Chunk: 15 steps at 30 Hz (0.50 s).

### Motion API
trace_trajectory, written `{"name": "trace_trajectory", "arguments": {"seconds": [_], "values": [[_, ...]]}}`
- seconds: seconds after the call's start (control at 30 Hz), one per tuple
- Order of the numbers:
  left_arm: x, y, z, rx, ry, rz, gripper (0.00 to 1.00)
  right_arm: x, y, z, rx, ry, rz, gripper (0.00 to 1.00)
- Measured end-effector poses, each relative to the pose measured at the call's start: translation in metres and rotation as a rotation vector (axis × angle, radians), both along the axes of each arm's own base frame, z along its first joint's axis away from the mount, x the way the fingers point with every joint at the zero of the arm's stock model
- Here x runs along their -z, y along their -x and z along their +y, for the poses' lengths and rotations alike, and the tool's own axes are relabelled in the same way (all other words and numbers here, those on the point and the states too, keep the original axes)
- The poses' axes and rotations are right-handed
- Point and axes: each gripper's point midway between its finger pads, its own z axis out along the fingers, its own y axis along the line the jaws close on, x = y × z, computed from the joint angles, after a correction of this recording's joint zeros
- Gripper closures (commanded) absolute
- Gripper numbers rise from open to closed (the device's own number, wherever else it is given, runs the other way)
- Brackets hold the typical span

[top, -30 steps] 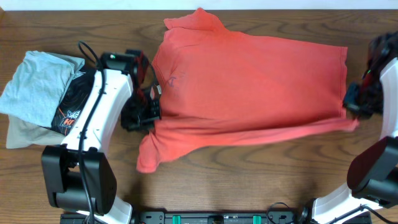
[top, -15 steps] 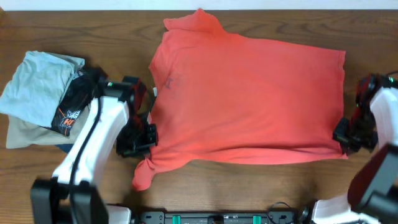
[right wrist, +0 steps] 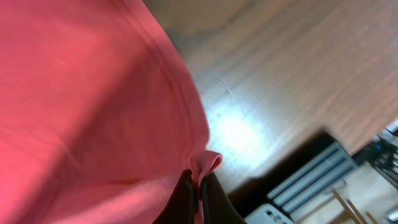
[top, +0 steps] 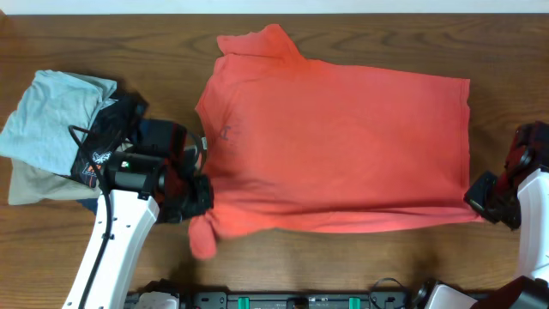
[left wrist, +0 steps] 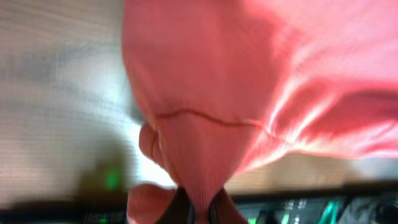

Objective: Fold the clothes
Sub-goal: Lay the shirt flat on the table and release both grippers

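My right gripper needs to carry the corner of the shirt's hem outward and down onto the flat shirt body next, because the shirt's near edge is stretched and raised between both grippers.
The clothes, a red-orange T-shirt, lie spread across the wooden table with the collar to the left. My left gripper is shut on the shirt's near-left part by the sleeve; in the left wrist view the cloth runs down into that gripper between its dark fingers. At the table's right, my right gripper is shut on the shirt's near-right hem corner. The right wrist view shows a small fold of hem pinched in the gripper. A loose sleeve hangs toward the front edge.
A pile of folded garments sits at the left: light blue-grey on top, black beside it, tan underneath. Bare wooden table runs along the front, with a dark rail at the near edge.
Both grippers have pulled toward the front edge with the shirt's near edge, dragging the shirt forward. The near flap is still folded over.
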Motion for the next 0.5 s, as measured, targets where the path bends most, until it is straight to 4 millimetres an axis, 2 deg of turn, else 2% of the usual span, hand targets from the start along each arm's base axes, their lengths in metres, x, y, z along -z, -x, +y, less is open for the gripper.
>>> {"name": "trace_trajectory", "arguments": {"seconds": [0.1, 0.23, 0.5], "values": [[-0.003, -0.028, -0.004, -0.025, 0.019, -0.101, 0.94, 0.002, -0.012, -0.003, -0.006, 0.005, -0.046, 0.99], [0.0, -0.055, -0.009, -0.05, 0.04, -0.164, 0.94, 0.002, -0.03, -0.01, -0.011, 0.028, -0.108, 0.98], [0.031, -0.093, -0.012, -0.082, 0.049, -0.154, 0.94, -0.002, -0.065, -0.025, -0.016, 0.081, -0.243, 0.96]]}}
